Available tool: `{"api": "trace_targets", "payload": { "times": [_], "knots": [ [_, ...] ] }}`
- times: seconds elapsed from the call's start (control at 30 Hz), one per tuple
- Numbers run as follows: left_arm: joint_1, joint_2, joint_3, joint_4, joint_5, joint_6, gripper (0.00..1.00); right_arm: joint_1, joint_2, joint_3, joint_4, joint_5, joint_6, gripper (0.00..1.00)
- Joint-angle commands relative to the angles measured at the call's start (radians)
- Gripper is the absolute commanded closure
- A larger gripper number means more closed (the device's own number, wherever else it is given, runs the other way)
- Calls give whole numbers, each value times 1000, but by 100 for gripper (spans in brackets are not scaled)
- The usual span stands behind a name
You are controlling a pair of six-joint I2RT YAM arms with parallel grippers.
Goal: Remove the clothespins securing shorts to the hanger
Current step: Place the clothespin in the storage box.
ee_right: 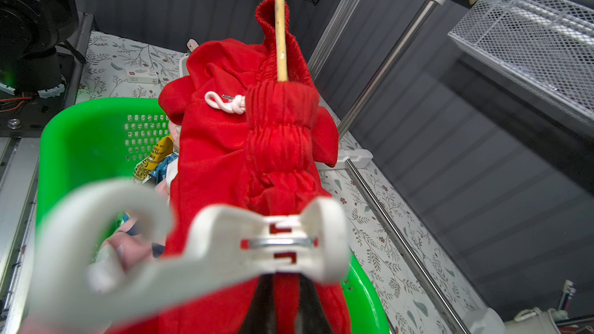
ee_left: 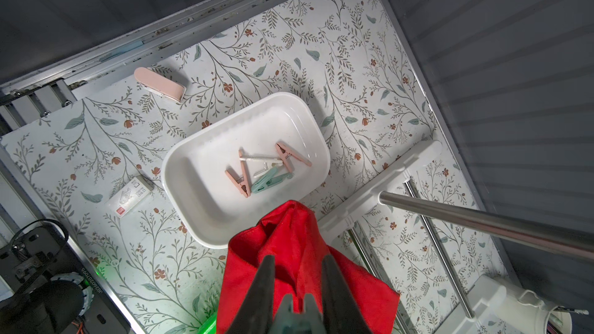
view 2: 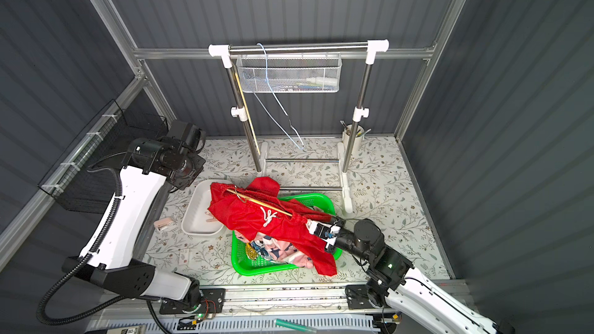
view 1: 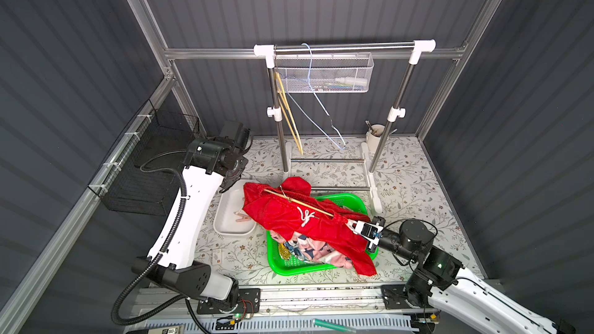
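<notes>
The loose clothespins are collected in the white tray below my left gripper. It needs to lower over them next and release the mint-green clothespin [ee_left: 297, 314] among them.
Red shorts [view 1: 289, 216] with a white drawstring hang on a wooden hanger [view 1: 305, 208], held up over the green basket [view 1: 289, 268]. My right gripper [view 1: 356, 227] is shut at the hanger's right end. In the right wrist view a white hooked clothespin [ee_right: 225, 245] lies across its hidden fingertips, and red waistband shows between the fingers [ee_right: 266, 306]. My left gripper [ee_left: 299, 258] is up in the air, clear of the shorts' left end [ee_left: 289, 252]. It is shut on a mint-green clothespin [ee_left: 297, 314]. I cannot tell whether that pin bites the cloth.
A white tray [ee_left: 180, 168] left of the basket holds several loose clothespins [ee_left: 257, 168]. The basket holds pink printed shorts [view 1: 321, 249] and a yellow-blue printed pair [view 1: 287, 249]. The metal rack [view 1: 344, 47] with a mesh basket [view 1: 324, 73] and blue wire hanger [view 1: 321, 114] stands behind.
</notes>
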Motion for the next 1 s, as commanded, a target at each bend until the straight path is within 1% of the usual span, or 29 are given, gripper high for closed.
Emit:
{"api": "trace_targets", "payload": {
  "times": [0.0,0.17,0.33,0.73,0.97],
  "knots": [
    [29,18,16,-29,23,50,83,-4,5,-8,21,16,14,100],
    [80,14,-1,-7,65,88,83,-11,27,-4,20,15,13,100],
    [107,23,-14,6,57,118,82,-20,37,-4,29,8,17,100],
    [115,31,-340,235,128,216,80,-27,22,2,29,-7,15,100],
    [115,35,-523,355,113,253,78,-28,20,8,26,-15,14,100]
  ]
}}
